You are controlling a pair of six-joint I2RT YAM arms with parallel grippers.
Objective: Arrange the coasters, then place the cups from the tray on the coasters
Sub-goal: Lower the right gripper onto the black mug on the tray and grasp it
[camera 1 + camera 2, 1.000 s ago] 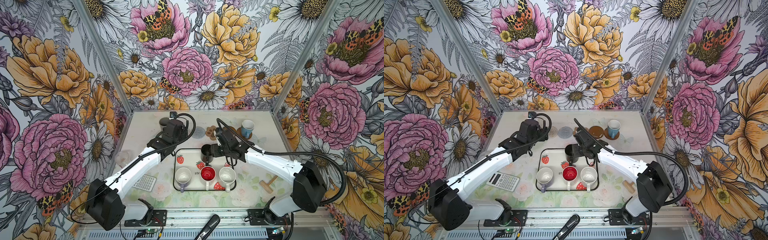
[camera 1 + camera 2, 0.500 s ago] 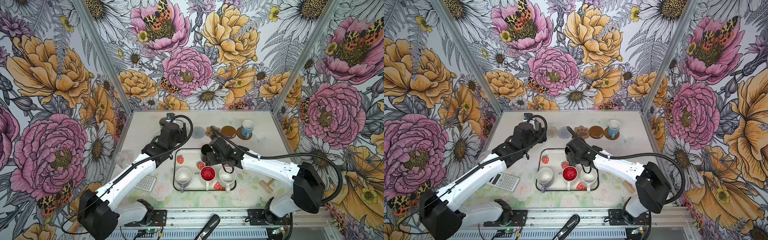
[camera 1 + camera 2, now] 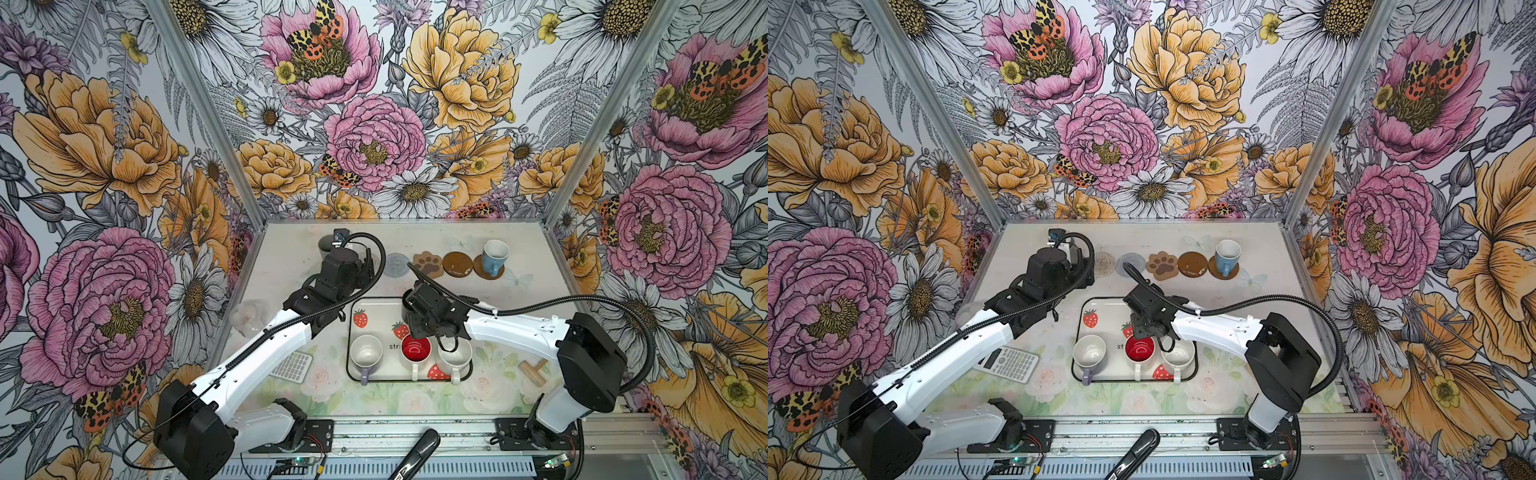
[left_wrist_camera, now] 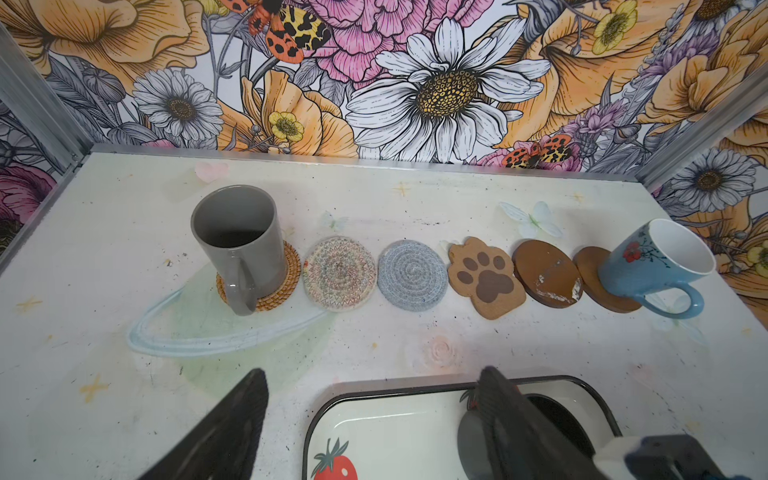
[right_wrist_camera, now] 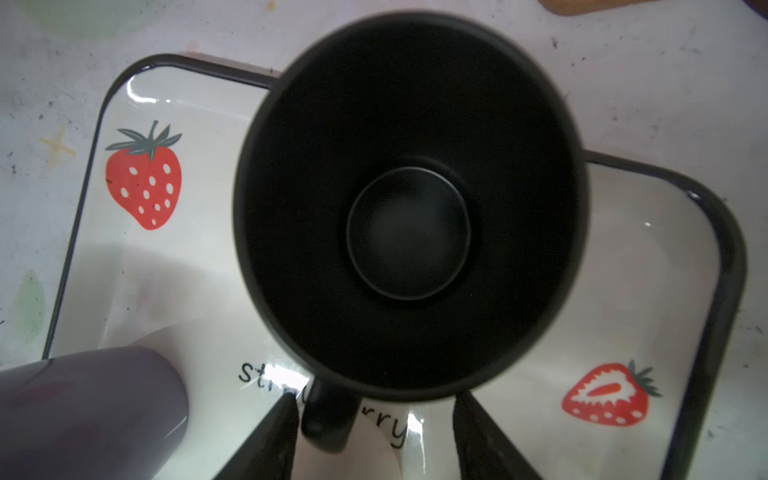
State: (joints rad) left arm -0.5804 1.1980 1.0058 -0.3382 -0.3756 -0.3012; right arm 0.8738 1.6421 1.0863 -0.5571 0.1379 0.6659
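Observation:
My right gripper, above the black cup's handle (image 5: 328,415), next lowers its open fingers beside the black cup's near rim until they are on either side of it, and closes.
Along the back lie the coasters: tan rattan (image 4: 270,291) under the grey cup (image 4: 237,237), pale woven round (image 4: 340,274), grey-blue round (image 4: 412,275), paw (image 4: 486,276), a brown disc (image 4: 546,272) and a second disc (image 4: 592,274) under the light blue cup (image 4: 656,257). My left gripper (image 4: 374,419) hangs open and empty over the tray's far corner. The tray (image 3: 355,332) holds the black cup (image 5: 409,208), lavender cup (image 3: 365,353), red-inside cup (image 3: 415,349) and speckled white cup (image 3: 455,355). My right gripper (image 5: 376,436) is open, its fingers either side of the black cup's handle (image 5: 328,415).
A calculator (image 3: 1007,363) lies left of the tray, with a clear glass beaker (image 3: 249,318) beyond it near the left wall. A small wooden piece (image 3: 534,370) sits right of the tray. A black handle (image 3: 415,453) rests on the front rail.
My right gripper has shifted a little to the left and toward the front over the black cup in the tray. My left gripper has drawn back a little from the grey cup.

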